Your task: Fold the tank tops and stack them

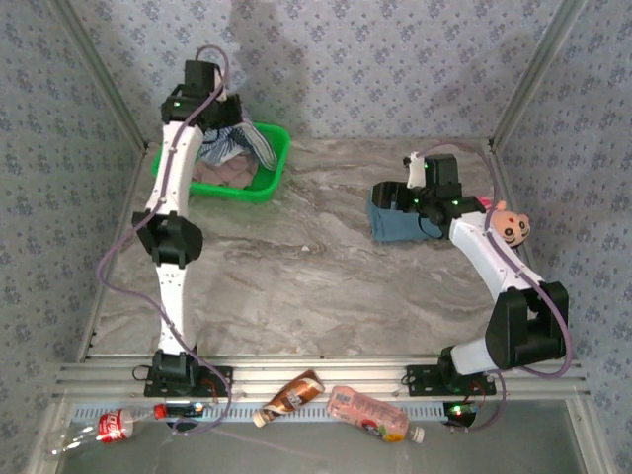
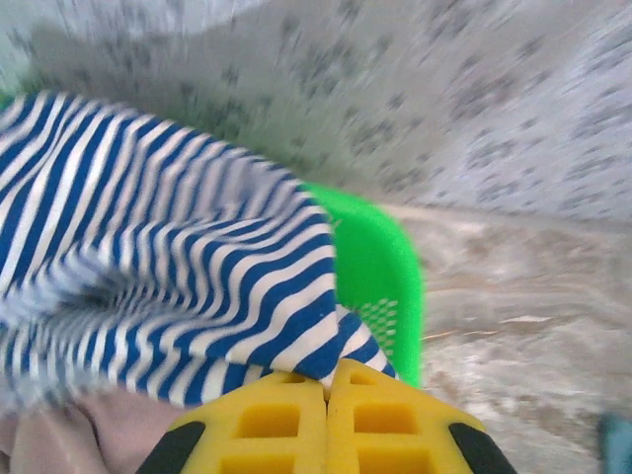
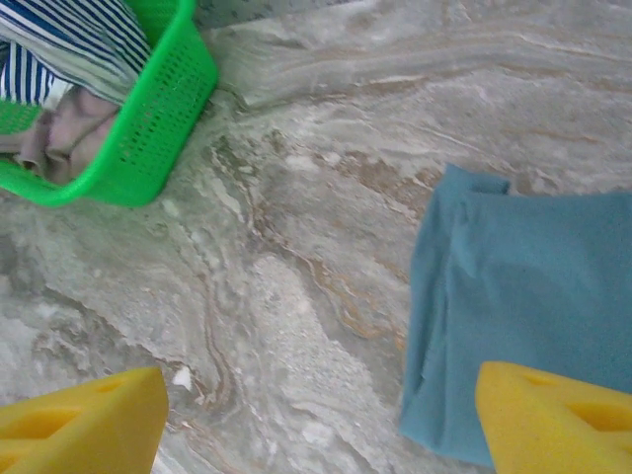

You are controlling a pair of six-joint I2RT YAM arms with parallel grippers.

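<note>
The left gripper will lift the striped tank top's corner clear, pull it back, lower it and let it go on the bare tabletop by the basket, where there is room.
My left gripper [image 2: 328, 380] is shut on a corner of the navy-and-white striped tank top [image 2: 168, 276], which hangs from it over the green basket [image 2: 380, 276]. From above, that gripper [image 1: 222, 118] holds the striped top [image 1: 237, 146] at the back left. A dusty pink tank top [image 1: 222, 176] lies in the basket beneath it. The teal-blue tank top [image 1: 395, 225] lies folded on the table at the right. My right gripper [image 3: 321, 415] hovers open over the left edge of the teal top [image 3: 533, 286], holding nothing.
The green basket [image 1: 272, 183] stands at the back left by the wall. A pink plush toy [image 1: 509, 225] sits behind my right arm. Three bottles [image 1: 291, 395] [image 1: 370, 415] [image 1: 109, 427] lie below the near rail. Patterned walls close in the marble table [image 1: 296, 267].
</note>
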